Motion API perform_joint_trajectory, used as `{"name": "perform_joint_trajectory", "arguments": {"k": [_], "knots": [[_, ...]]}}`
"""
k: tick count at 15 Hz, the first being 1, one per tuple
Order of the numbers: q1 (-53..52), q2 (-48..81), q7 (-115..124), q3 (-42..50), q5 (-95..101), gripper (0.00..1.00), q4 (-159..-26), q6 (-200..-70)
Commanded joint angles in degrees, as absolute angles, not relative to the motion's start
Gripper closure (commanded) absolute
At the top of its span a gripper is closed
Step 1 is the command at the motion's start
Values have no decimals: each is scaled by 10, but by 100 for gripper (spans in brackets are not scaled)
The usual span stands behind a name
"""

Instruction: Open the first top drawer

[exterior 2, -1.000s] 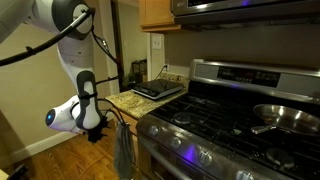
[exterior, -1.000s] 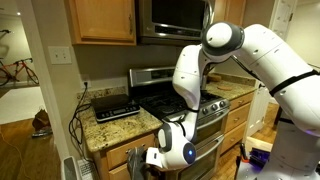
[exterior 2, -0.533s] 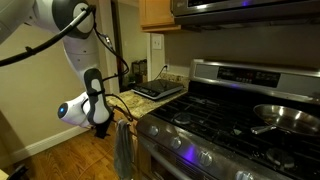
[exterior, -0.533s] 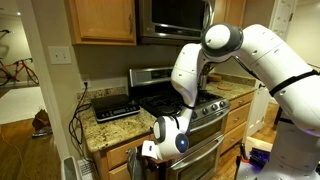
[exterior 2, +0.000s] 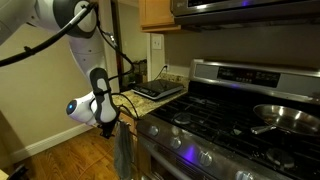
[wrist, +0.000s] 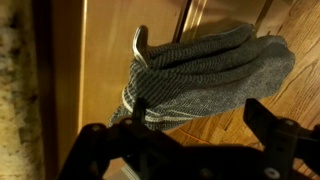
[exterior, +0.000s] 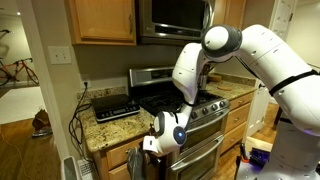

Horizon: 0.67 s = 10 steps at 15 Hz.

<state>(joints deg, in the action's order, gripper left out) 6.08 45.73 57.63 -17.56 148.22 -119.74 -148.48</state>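
Observation:
The towel-draped handle (exterior 2: 125, 123) (wrist: 147, 73) is off-centre ahead of my fingers, so my gripper should next move toward the drawer front and to the left in the wrist view, onto the handle.
In the wrist view a honey-coloured wood front, the first top drawer (wrist: 105, 60), lies just under the speckled counter edge (wrist: 15, 90). A grey knitted towel (wrist: 205, 65) hangs over its metal handle (wrist: 139, 42). My gripper (wrist: 198, 112) stands open right in front of the towel, with one dark finger on each side and nothing between them. In both exterior views the gripper (exterior: 150, 147) (exterior 2: 108, 120) hovers below the counter's front edge, left of the stove. The drawer is still shut.
A stainless gas stove (exterior: 185, 100) (exterior 2: 215, 115) with a frying pan (exterior 2: 285, 115) stands beside the counter. A black appliance (exterior: 113, 106) and cables sit on the counter (exterior: 105, 128). The towel (exterior 2: 123, 150) hangs by the oven front. Wood floor (exterior 2: 55, 155) lies below.
The jaws have stayed open. The wrist has risen a little and moved closer to the counter edge and the towel.

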Motion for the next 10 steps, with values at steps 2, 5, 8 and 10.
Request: {"name": "perform_joint_trajectory", "arguments": {"k": [2,5,8,10], "knots": [[70,460,565,-184,1478,0,-1197,-1482],[68,460,564,-183,1468,0,-1195,-1477],[68,456,562,-179,1436,0,-1190,-1476],[67,454,564,-176,1412,0,-1186,-1472]]}}
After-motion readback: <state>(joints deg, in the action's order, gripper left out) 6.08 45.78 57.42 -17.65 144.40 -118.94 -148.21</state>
